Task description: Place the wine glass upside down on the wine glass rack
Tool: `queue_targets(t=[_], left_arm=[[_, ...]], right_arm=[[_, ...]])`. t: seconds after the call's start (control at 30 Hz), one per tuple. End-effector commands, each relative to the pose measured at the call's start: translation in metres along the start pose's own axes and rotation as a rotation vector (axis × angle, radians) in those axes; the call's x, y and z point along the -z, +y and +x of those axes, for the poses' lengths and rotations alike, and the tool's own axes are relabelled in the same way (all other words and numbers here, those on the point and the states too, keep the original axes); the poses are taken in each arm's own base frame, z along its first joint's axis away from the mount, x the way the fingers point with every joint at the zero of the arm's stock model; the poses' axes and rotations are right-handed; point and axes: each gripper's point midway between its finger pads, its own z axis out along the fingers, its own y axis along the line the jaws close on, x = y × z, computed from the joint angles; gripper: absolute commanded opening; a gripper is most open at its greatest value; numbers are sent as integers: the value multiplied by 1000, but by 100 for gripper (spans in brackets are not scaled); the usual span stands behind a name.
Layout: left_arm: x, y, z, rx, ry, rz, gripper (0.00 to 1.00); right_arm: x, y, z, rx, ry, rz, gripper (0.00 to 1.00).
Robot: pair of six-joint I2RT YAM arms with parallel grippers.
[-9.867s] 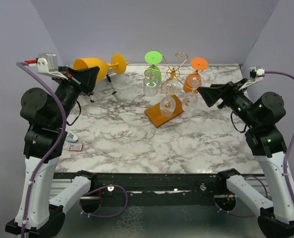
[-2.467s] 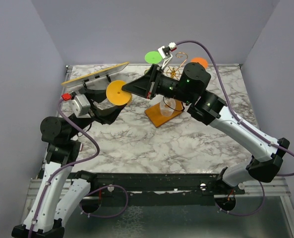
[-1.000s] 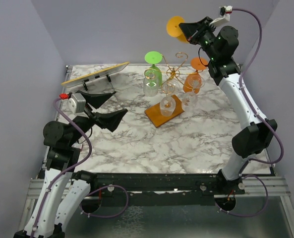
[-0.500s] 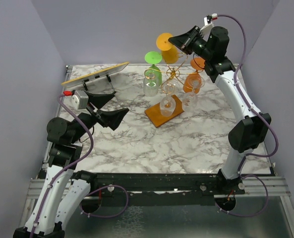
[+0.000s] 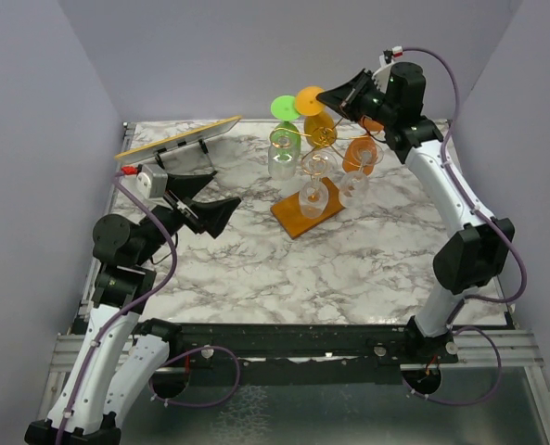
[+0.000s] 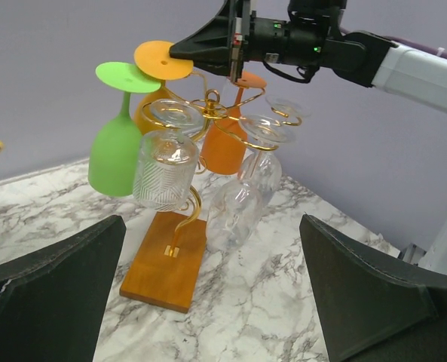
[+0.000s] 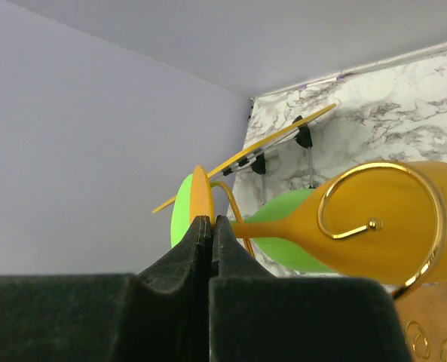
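Note:
The gold spiral arm (image 5: 338, 120) (image 7: 373, 224) has an empty curl, so my right gripper will next go to the right in the top view, bring the yellow-orange wine glass's stem into the curl and then release the glass.
The wine glass (image 5: 317, 127) is yellow-orange and hangs upside down at the top of the wine glass rack (image 5: 323, 138), a gold wire stand on an orange-brown base (image 5: 298, 216). Its round foot (image 5: 309, 100) sits beside a green glass's foot. My right gripper (image 5: 326, 96) is shut on the rim of that foot (image 7: 201, 192), reaching in from the back right. In the right wrist view a gold spiral arm (image 7: 434, 226) curls in front of the yellow bowl (image 7: 393, 241). My left gripper (image 5: 208, 199) hovers open over the left of the table, nothing between its fingers.
A green glass (image 5: 285, 139), an orange glass (image 5: 361, 150) and clear glasses (image 5: 313, 190) hang upside down on the rack. A tilted yellow-edged board on legs (image 5: 177, 137) stands at the back left. Purple walls close in the table on three sides.
My right arm has brought the wine glass from the left gripper to the top of the rack, next to the green foot. The left gripper has opened and moved lower.

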Motion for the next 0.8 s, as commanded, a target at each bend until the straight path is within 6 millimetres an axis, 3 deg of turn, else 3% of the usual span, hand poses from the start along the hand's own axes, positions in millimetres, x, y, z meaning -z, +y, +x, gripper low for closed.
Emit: queue_targets(t=[0.0,0.33,0.77], left_arm=[[0,10,1,16,0,-62,99],[1,13,4,18,6,-78,99],[3,19,5,13,9,-108,99]], right_arm=[[25,18,-7,17,-45,9,1],[42,16,-20,17,-132,83,1],[50,-2,-30,16,-217,175,1]])
